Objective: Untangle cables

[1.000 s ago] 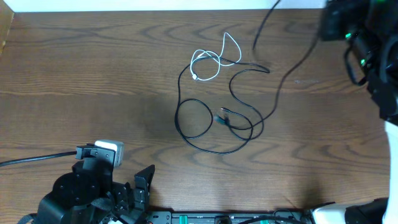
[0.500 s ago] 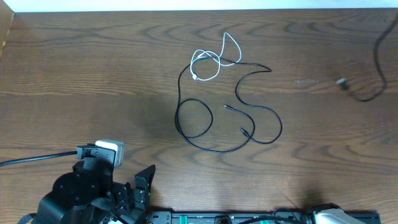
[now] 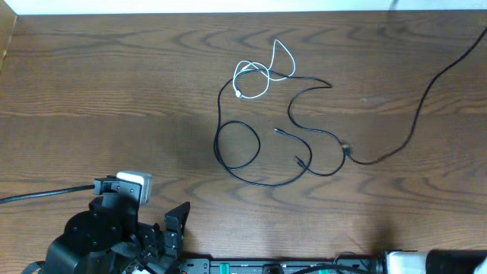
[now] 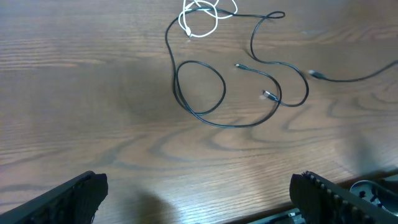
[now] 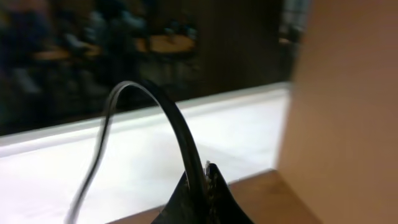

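Observation:
The black cord's plug is still beside the loops, so my right gripper will next pull it farther to the right in the overhead view and release the cord there.
A thin black cable lies in loops mid-table, also in the left wrist view. The white cable coils at its far end and overlaps it there. A second black cord runs from the right edge to a plug beside the loops. My right gripper is out of the overhead view, shut on a black cord that arches up from its jaws. My left gripper is open and empty at the near left, well short of the cables.
A thick black cable runs off left from the left arm's wrist camera. A black rail with electronics lines the table's near edge. A white strip borders the far edge.
The right arm has left the overhead view at top right. Its black cord came out of the loops; the free end swung right, then back beside the loops, still moving. The left arm stayed still.

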Controlling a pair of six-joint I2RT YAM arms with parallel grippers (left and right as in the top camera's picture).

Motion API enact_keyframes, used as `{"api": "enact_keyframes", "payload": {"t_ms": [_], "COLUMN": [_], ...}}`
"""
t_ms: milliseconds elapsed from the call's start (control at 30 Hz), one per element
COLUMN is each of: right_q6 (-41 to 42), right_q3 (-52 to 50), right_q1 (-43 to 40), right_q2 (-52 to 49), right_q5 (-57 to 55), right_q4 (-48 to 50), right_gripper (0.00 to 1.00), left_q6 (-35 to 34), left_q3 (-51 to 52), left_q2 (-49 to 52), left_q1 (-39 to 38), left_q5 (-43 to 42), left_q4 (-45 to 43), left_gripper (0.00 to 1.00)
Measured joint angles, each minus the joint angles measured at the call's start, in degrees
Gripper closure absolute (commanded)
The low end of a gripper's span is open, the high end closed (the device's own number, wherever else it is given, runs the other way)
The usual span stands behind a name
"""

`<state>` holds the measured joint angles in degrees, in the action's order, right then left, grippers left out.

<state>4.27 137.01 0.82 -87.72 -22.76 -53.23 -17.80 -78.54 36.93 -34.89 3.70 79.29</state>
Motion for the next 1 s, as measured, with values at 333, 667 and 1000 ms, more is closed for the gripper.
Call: {"api": "enact_keyframes", "payload": {"t_ms": [333,667,1000], "right_q6": [0.3,5.4,11.5], "right_q3": [0.0,0.0,0.0], "right_q1": [-23.4,-40.0,-51.7], "right_q2": [-5.1,-14.4,-23.2], "right_q5": [6.8,19.3,31.3], "right_q4": [1.9,4.0,-0.9], "right_gripper": [0.99,0.99,0.08], "left_q6": [0.0,0.0,0.0], "left_q3": [0.0,0.0,0.1], "left_q2": [0.0,0.0,0.0], "left_q1": [0.0,0.0,0.0], "left_q5": [-0.2,-1.5,-1.9], "left_q4": [0.0,1.9,2.8], "left_gripper": [0.01,0.01,0.01]}}
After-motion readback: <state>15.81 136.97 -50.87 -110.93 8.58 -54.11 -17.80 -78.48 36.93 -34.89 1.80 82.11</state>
